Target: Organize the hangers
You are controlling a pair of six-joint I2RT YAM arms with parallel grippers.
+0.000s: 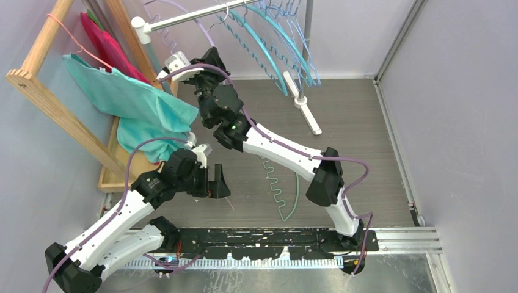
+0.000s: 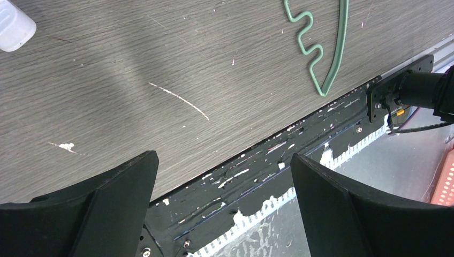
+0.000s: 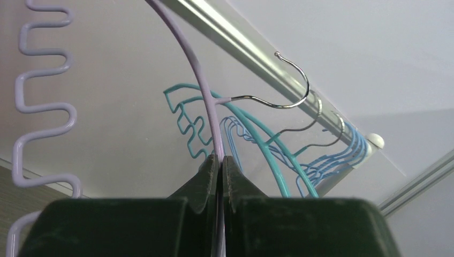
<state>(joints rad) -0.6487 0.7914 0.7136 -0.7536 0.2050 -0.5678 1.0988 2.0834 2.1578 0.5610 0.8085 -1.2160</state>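
Observation:
My right gripper has the lavender hanger's metal hook up at the grey bar (image 1: 228, 7) (image 3: 297, 87). Next it should go down and shift toward the teal hangers, then let go of the lavender hanger's arch.
My right gripper (image 1: 211, 58) is raised at the back left, and its jaws (image 3: 220, 158) are shut on the arch of a lavender hanger (image 3: 206, 91) with a wavy bar. The hanger's metal hook (image 3: 292, 80) is at the grey rail (image 3: 241, 45); I cannot tell if it rests on it. Teal hangers (image 1: 264, 39) and light blue hangers (image 1: 299, 36) hang on the rail, also in the right wrist view (image 3: 267, 150). A green hanger (image 1: 284, 183) lies flat on the table; its end shows in the left wrist view (image 2: 326, 53). My left gripper (image 1: 218, 183) is open and empty, left of it, low over the table's near edge (image 2: 224, 160).
A wooden rack (image 1: 55, 104) at the left carries a teal cloth (image 1: 146, 104), a pink cloth (image 1: 110, 43) and a thin pink wire hanger (image 1: 67, 33). The rail's white foot (image 1: 305, 107) stands at the table's back. The black mounting plate (image 1: 262, 238) runs along the near edge.

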